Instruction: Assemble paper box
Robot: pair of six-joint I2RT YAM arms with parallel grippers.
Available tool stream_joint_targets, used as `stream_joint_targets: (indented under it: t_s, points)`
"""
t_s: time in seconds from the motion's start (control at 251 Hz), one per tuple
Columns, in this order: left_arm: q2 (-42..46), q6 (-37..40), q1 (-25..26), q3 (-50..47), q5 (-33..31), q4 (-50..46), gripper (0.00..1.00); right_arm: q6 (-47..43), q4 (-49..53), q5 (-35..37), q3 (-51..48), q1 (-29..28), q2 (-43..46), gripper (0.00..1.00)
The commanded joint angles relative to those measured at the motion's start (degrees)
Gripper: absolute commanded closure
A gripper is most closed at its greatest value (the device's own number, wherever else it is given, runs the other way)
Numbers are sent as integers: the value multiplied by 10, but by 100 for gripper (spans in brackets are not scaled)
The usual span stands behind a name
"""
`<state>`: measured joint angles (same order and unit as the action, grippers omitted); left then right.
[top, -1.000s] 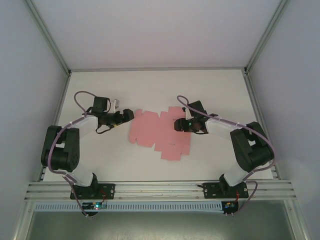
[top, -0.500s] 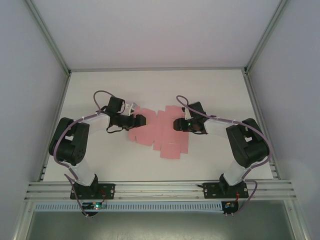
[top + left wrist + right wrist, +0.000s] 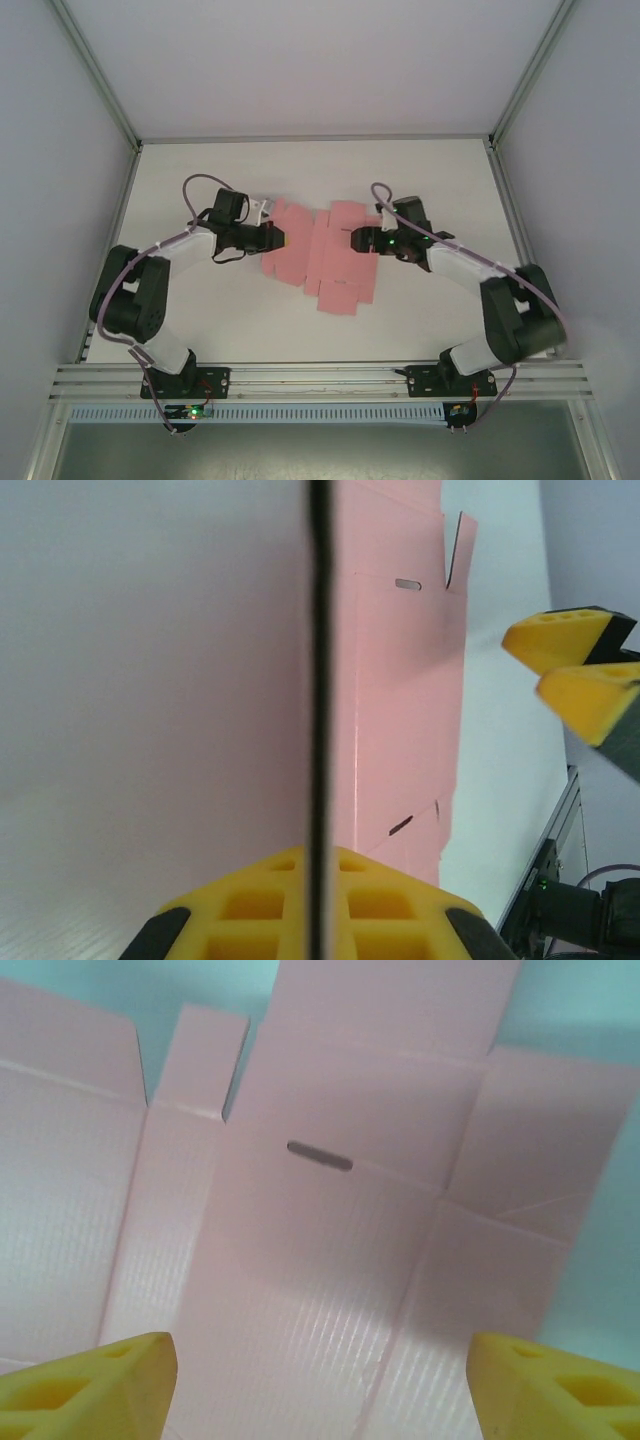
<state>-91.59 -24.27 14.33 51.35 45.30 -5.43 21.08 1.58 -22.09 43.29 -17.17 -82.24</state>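
Note:
The pink sheet still lies low on the table, so the robot's left gripper will next go up and lift the sheet's held edge [image 3: 267,262] [image 3: 319,720] well above the table before letting it go.
The paper box [image 3: 325,258] is a flat pink die-cut sheet lying mid-table, with flaps and slots. My left gripper [image 3: 277,240] is at its left edge, shut on the thin card. In the left wrist view the card's edge runs as a dark line between the closed yellow fingers [image 3: 380,900] of the left gripper [image 3: 318,858], and the pink sheet [image 3: 400,700] spreads to the right. My right gripper [image 3: 360,241] hovers over the sheet's right part. In the right wrist view its yellow fingertips [image 3: 95,1385] stand wide apart above the pink sheet [image 3: 330,1260], so the right gripper [image 3: 322,1365] is open and holds nothing.
The white table [image 3: 200,180] is walled in by an aluminium frame [image 3: 310,378] along the near edge and grey side panels. My right gripper's yellow fingers [image 3: 580,670] show at the right of the left wrist view.
My left arm has reached right to the sheet's left edge and shut on it. My right gripper has opened wider, and the sheet has shifted a little.

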Motion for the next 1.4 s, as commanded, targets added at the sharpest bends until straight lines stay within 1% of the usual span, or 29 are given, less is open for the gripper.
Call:
stream_joint_targets:
  t_s: [0.0,0.024,0.096,0.2,0.283,0.415,0.515,0.555,0.662,0.722,0.766,0.83,0.894,1.014,1.05,1.177,1.257,1.333,1.397]
  points:
    - [65,12,10,-8,4,28,100,-8,5,-65,-20,39,62,21]
    - [76,12,10,-9,7,29,100,-5,6,-75,-24,49,75,19]
    - [114,8,14,-13,19,38,100,-12,1,-124,-35,77,106,6]
    - [171,-2,21,-22,19,56,100,-23,-19,-183,-54,102,146,2]
    - [216,-16,27,-32,17,78,100,-16,-23,-180,-61,109,174,2]
    - [280,-25,45,-44,-4,90,100,-10,-102,-257,-94,113,216,2]
    - [324,-16,60,-55,-24,96,100,6,-132,-248,-111,113,242,2]
    - [342,-20,64,-61,-34,103,100,2,-139,-259,-114,114,249,2]
    - [380,-43,69,-71,-64,112,100,8,-180,-336,-122,113,261,2]
    - [397,-46,69,-73,-69,114,100,16,-190,-368,-123,113,267,3]
    - [408,-50,71,-78,-73,121,100,11,-192,-388,-122,113,274,5]
    - [421,-53,75,-85,-78,130,100,9,-192,-393,-121,113,285,8]
    - [430,-55,77,-90,-75,135,100,10,-193,-398,-119,114,296,14]
    - [445,-54,83,-95,-63,149,100,11,-196,-408,-112,112,310,17]
    - [449,-55,85,-95,-68,148,100,13,-199,-408,-111,112,312,19]
    - [451,-51,88,-91,-82,133,100,46,-258,-422,-111,112,308,25]
    - [450,-48,89,-93,-93,130,100,49,-265,-419,-103,111,305,37]
    - [450,-48,89,-99,-101,129,100,47,-267,-419,-95,110,300,59]
    - [449,-48,89,-104,-107,129,100,44,-269,-420,-90,109,296,68]
